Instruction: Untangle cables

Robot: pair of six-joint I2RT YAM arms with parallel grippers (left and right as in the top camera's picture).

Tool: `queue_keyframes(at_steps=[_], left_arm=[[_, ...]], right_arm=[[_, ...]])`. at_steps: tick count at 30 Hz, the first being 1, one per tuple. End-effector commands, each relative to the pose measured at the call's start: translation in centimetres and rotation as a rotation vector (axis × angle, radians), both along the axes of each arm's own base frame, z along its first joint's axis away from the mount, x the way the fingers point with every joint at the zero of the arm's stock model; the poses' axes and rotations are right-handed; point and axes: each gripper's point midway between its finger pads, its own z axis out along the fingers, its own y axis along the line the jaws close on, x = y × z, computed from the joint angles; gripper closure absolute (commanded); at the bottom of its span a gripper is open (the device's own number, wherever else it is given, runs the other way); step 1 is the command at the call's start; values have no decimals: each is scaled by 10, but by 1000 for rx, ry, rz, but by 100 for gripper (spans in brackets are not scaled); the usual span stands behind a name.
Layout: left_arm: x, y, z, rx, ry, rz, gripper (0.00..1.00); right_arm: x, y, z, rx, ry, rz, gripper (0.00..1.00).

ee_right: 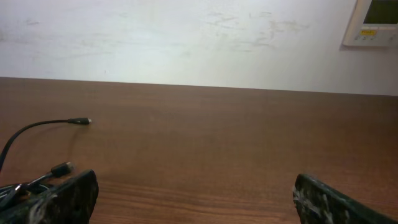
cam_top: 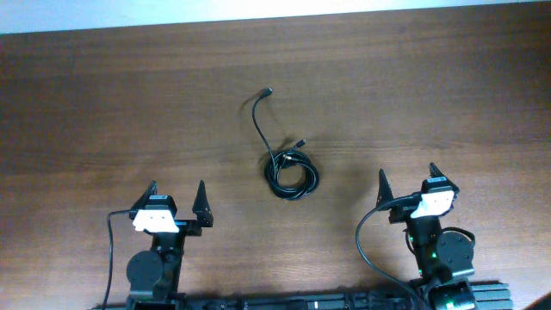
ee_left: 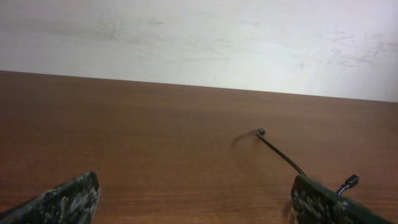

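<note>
The left gripper goes outward and to the right in the overhead view next, tipping down onto the coil's side facing it, as pieces of cable bunch there.
The cables [cam_top: 291, 170] are thin black cords wound into a small coil at the middle of the brown table, with one long end curving up to a plug [cam_top: 268, 90] and a short plug end by the coil. My left gripper [cam_top: 176, 200] is open and empty, near the front edge, left of the coil. My right gripper [cam_top: 407, 182] is open and empty, right of the coil. The left wrist view shows the long end and its plug [ee_left: 261, 132] at right. The right wrist view shows that plug end [ee_right: 81, 121] and part of the coil [ee_right: 18, 186] at the left.
The wooden table [cam_top: 103, 112] runs to a white wall [ee_left: 199, 37] at the back. A white wall panel [ee_right: 373, 22] shows at the upper right of the right wrist view. The arm bases [cam_top: 155, 271] stand at the front edge.
</note>
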Motion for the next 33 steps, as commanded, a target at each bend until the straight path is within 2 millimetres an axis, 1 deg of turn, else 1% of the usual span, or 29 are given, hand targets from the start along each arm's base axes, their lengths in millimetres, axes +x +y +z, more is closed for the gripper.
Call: queue_keyframes(at_steps=[1,3,6,7,9,11,12,15,19,23,26,29,31,33], left_arm=[[0,-2,-2,16,3,-12,1],[0,2,-2,19,3,14,1],[0,3,-1,18,-1,16,1],[0,3,5,15,-24,20,1],[0,-5,6,11,-28,-31,1],[-3,-18,12,4,-48,-108,1],[-3,-20,15,2,-52,-117,1],[-6,-20,34,0,-86,-116,1],[-8,-19,40,1,-82,-115,1],[-6,-19,32,5,9,-112,1],[1,-20,29,8,98,-113,1],[15,-21,22,14,245,-113,1],[29,-23,18,17,336,-117,1],[41,-31,15,11,435,-151,1]], right_arm=[[0,-1,-3,-8,5,-4,2],[0,-1,-3,-8,6,-4,1],[0,-1,-3,-8,6,-4,1],[0,-1,-3,-8,5,-4,1],[0,-1,-3,-8,5,-4,2],[0,-1,-3,-8,5,-4,1],[0,-1,-3,-8,6,-4,1],[0,-1,-3,-8,5,-4,1],[0,-1,-3,-8,6,-4,2],[0,-1,-3,-8,5,-4,2],[0,-1,-3,-8,5,-4,1],[0,-1,-3,-8,5,-4,1],[0,-1,-3,-8,5,-4,1],[0,-1,-3,-8,5,-4,1]])
